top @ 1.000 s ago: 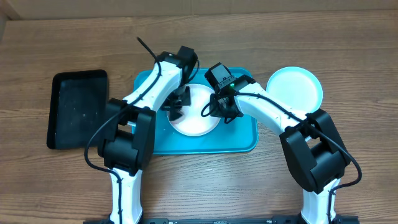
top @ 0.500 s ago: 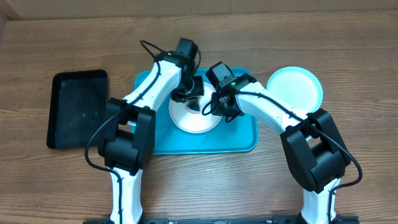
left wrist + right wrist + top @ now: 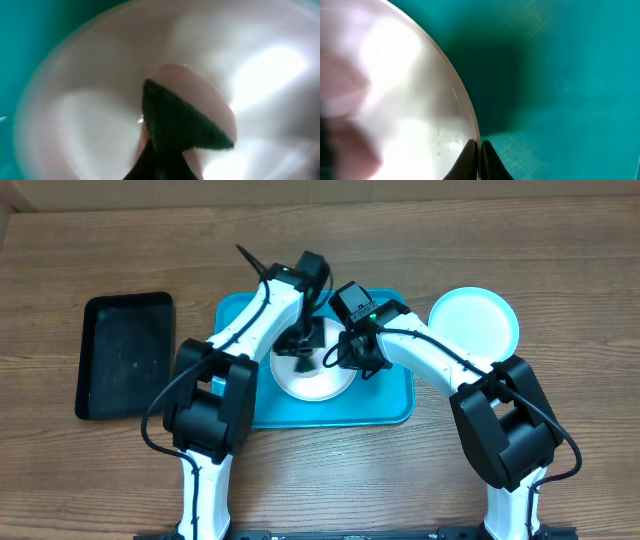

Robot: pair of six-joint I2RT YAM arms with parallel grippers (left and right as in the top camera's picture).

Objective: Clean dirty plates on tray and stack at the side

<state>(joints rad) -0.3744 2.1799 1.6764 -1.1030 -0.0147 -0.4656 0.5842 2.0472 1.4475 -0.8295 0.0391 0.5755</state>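
The light blue plate [image 3: 474,321] sits empty to the right in the overhead view, so my right gripper next lifts the white plate [image 3: 322,383] across, lowers it and releases.
A white plate [image 3: 322,383] lies on the turquoise tray [image 3: 390,402]. My left gripper [image 3: 303,348] hovers over the plate's far half, shut on a sponge with a dark green scrub pad [image 3: 182,122] that presses on the plate's inside [image 3: 85,115]. At the plate's right rim, my right gripper [image 3: 347,353] is shut, its two fingertips [image 3: 470,150] pinching the rim of the white plate [image 3: 395,95] above the tray floor [image 3: 570,75]. A light blue plate [image 3: 474,321] sits on the table to the right of the tray.
A black rectangular tray [image 3: 125,355] lies on the wooden table to the left of the turquoise one. Both arms cross over the turquoise tray's middle. A black cable [image 3: 250,260] sticks up behind the left arm.
The left gripper with the sponge has swept from the plate's left side across to its far middle. The right gripper has kept its hold on the rim.
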